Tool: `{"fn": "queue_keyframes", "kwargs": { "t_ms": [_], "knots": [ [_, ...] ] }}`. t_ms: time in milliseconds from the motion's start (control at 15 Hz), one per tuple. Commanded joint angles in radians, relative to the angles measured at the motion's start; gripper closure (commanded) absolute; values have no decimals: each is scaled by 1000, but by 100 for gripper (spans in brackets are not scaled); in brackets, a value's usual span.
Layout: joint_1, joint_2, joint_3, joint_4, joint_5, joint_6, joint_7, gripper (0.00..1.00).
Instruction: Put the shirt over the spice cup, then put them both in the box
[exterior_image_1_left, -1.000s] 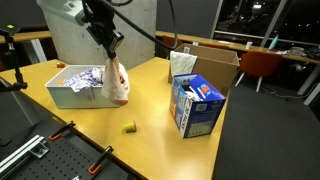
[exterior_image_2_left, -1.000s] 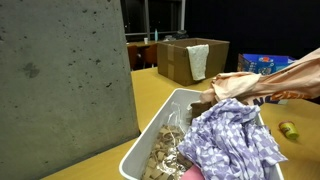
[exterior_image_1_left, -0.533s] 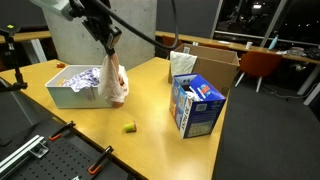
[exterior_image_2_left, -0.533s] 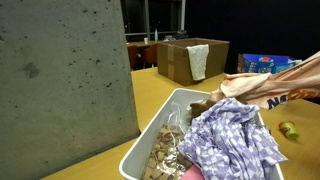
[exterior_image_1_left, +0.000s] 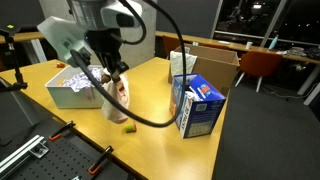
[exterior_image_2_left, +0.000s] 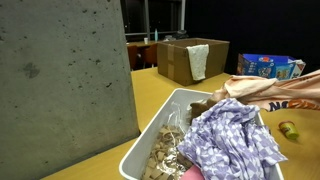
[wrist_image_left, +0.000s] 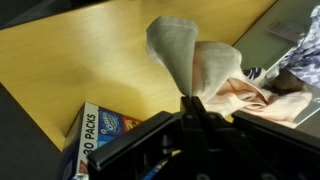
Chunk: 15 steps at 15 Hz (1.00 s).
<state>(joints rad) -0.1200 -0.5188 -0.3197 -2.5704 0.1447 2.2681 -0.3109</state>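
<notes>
I will next move my gripper down and across to the yellow-green spice cup (exterior_image_1_left: 128, 127) and let go of the shirt (exterior_image_1_left: 118, 100) over it, because the cup is still uncovered on the tabletop.
My gripper (exterior_image_1_left: 113, 72) is shut on the top of the peach-pink and beige shirt (exterior_image_1_left: 118, 100), which hangs down to the yellow table just in front of the grey bin. In the wrist view the fingertips (wrist_image_left: 192, 102) pinch a bunched fold of the shirt (wrist_image_left: 190, 55). The tiny yellow-green spice cup lies on the table just below and in front of the shirt's lower end, uncovered. In an exterior view the shirt (exterior_image_2_left: 270, 92) stretches off to the right above the spice cup (exterior_image_2_left: 288, 129). The brown cardboard box (exterior_image_1_left: 215, 62) (exterior_image_2_left: 182, 60) stands open at the table's far side.
A grey plastic bin (exterior_image_1_left: 62, 95) with pale patterned cloths (exterior_image_2_left: 228, 140) sits beside the shirt. A blue-and-white carton (exterior_image_1_left: 195, 105) (wrist_image_left: 95, 132) stands in front of the cardboard box. A concrete pillar (exterior_image_2_left: 60, 80) rises next to the bin.
The arm has swung down and forward, away from the bin. The shirt has come with it and now hangs lower, close to the spice cup.
</notes>
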Motion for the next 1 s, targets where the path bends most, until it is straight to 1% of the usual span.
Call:
{"fn": "queue_keyframes", "kwargs": {
  "t_ms": [0,267,467,733,800,867,933],
  "knots": [
    [-29,66,-45,-3,20,46,-27,99],
    [-74,103,-65,-12,11,66,-11,99],
    [-111,98,-69,-32,3,68,-4,99],
    [-124,131,-67,-18,8,72,3,99],
    [-124,137,-62,-12,8,71,10,97],
    [-122,142,-58,-9,8,73,16,72],
    [-118,144,-56,-6,11,75,18,71]
  ]
}}
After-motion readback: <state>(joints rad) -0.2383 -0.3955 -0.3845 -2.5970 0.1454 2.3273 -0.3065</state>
